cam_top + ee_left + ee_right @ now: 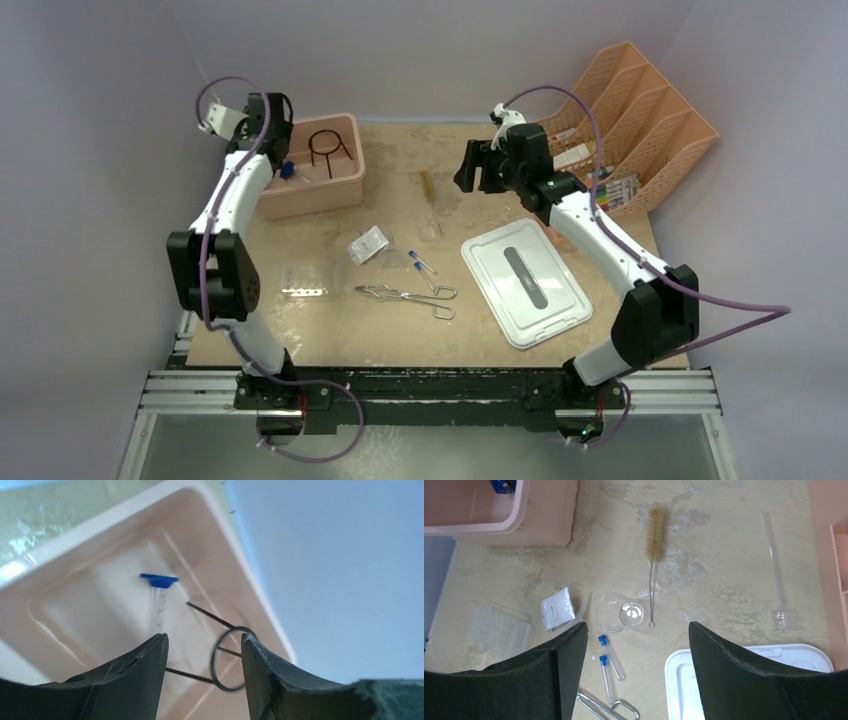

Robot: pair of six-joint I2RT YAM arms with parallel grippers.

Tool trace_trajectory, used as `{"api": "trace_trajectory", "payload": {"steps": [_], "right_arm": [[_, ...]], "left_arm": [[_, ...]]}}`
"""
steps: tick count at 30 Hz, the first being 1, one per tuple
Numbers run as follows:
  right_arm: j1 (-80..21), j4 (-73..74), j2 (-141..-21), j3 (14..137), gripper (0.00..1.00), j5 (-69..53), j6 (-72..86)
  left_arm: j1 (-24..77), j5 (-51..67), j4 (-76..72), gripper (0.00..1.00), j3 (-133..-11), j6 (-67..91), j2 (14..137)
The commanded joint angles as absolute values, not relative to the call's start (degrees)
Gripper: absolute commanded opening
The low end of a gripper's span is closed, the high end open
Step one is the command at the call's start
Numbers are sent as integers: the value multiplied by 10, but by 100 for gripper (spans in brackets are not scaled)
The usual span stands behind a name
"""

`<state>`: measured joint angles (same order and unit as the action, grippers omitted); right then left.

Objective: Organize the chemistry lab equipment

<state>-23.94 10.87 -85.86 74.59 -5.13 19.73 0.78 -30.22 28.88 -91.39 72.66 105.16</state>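
Next, my right gripper should move down and left in the top view, unturned, toward the brush's wire stem (432, 207) (651, 583), since the stem runs between my fingers.
My left gripper (280, 152) hangs open over the pink bin (312, 192). Nothing is between its fingers. Below it in the bin are a clear measuring cylinder with a blue foot (160, 607) and the black wire ring stand (231, 657). My right gripper (476, 166) is open, high above the table's middle. Under it lie two blue-capped vials (610, 657), a clear glass beaker standing upright, a thin brush (654, 530), silver tongs (405, 297) and a small clear bag (558, 609) holding a white slip. A clear tube rack (302, 277) lies at the left.
A white bin lid (525, 281) lies right of the tongs. An orange file organizer (640, 130) stands at the back right. A thin glass tube (774, 565) lies on the table near it.
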Motion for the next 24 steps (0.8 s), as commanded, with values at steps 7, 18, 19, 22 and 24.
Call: {"api": "trace_trajectory", "payload": {"steps": [7, 18, 19, 22, 24], "right_arm": [[-263, 178, -998, 871, 73, -5, 214], [-267, 256, -1178, 996, 58, 1, 247], [-268, 259, -1190, 1004, 59, 1, 246], [-275, 268, -1224, 1032, 63, 1, 240], [-284, 274, -1248, 1050, 63, 1, 235]], "left_arm": [[5, -157, 219, 59, -835, 433, 835], [5, 21, 222, 65, -751, 357, 752], [5, 28, 223, 66, -747, 356, 747], [5, 40, 230, 66, -742, 350, 741], [5, 40, 238, 66, -743, 346, 738]]}}
